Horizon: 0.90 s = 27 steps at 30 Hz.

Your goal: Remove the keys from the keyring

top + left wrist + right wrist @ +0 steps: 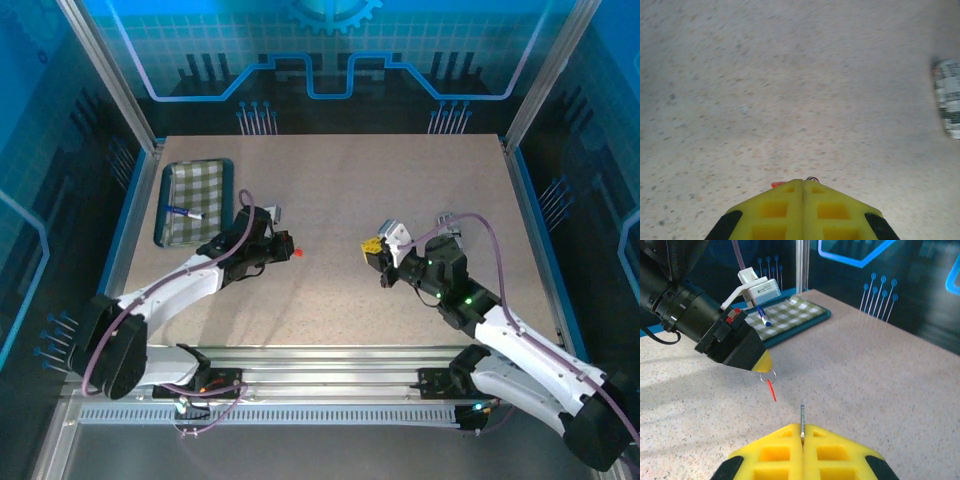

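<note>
My right gripper should next tip downward and lower to let go of the key (802,415) on the bare tabletop below it, because the key and the keyring are apart.
My left gripper (762,365) is shut on the keyring (767,376), a small silver ring with a thin red tag (771,390) hanging below it. In the left wrist view the shut yellow tips (803,181) hide most of the ring, and a red sliver (777,184) pokes out beside them. My right gripper (802,427) is shut on a thin grey key (802,415), seen edge-on and sticking up from between the tips. Key and ring are apart, with bare table between them. From above, the left gripper (285,246) and the right gripper (372,250) face each other over mid-table, and the red tag (298,254) shows at the left tip.
A green checked tray (196,163) lies at the back left with a blue-and-white pen (183,212) in it. Both also show behind the left arm in the right wrist view, tray (805,315) and pen (764,319). Metal frame posts and blue walls ring the table.
</note>
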Motion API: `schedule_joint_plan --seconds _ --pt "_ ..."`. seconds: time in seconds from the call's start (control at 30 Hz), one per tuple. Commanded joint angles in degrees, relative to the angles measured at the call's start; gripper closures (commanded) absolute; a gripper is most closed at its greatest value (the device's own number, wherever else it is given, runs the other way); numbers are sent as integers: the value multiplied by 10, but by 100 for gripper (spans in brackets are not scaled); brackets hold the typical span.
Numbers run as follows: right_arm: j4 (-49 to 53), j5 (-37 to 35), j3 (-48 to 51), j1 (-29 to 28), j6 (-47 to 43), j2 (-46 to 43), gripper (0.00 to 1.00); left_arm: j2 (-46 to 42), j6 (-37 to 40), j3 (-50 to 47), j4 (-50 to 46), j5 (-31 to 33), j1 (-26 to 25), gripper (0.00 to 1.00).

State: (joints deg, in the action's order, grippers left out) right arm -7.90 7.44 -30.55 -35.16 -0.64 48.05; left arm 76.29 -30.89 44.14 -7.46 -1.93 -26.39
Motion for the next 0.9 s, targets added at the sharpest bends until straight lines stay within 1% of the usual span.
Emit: schedule_joint_plan --seconds 0.0,0.13,0.17,0.2,0.23,0.37,0.43,0.5,0.6,0.7,0.8,0.87 --pt "-27 -14 11 5 35 6 100 33 -23 -9 -24 51 4 100" --pt "-30 -16 15 5 47 19 100 63 -28 -13 -7 65 5 100" --pt "-30 -16 15 5 50 22 100 71 -29 -9 -9 71 5 96" --pt "-28 -17 15 6 54 27 100 77 -30 -8 -8 73 5 89" --pt "-24 -18 12 6 58 32 100 83 -31 -5 -10 81 6 76" --pt "-14 -17 3 11 82 52 100 86 -27 5 -7 90 9 60" --pt "-3 -7 -4 22 106 67 100 71 -24 8 -8 91 9 48" --pt "10 -1 -15 33 132 88 100 48 -18 7 -9 89 9 44" --pt "14 35 -27 68 185 130 100 -1 -8 8 -15 86 9 40" --pt "7 79 -41 103 229 185 100 -54 2 0 -13 68 9 37" --pt "5 87 -63 120 252 244 100 -101 1 -21 -6 53 7 33" --pt "-14 91 -68 133 274 280 100 -127 -3 -36 0 42 7 24"
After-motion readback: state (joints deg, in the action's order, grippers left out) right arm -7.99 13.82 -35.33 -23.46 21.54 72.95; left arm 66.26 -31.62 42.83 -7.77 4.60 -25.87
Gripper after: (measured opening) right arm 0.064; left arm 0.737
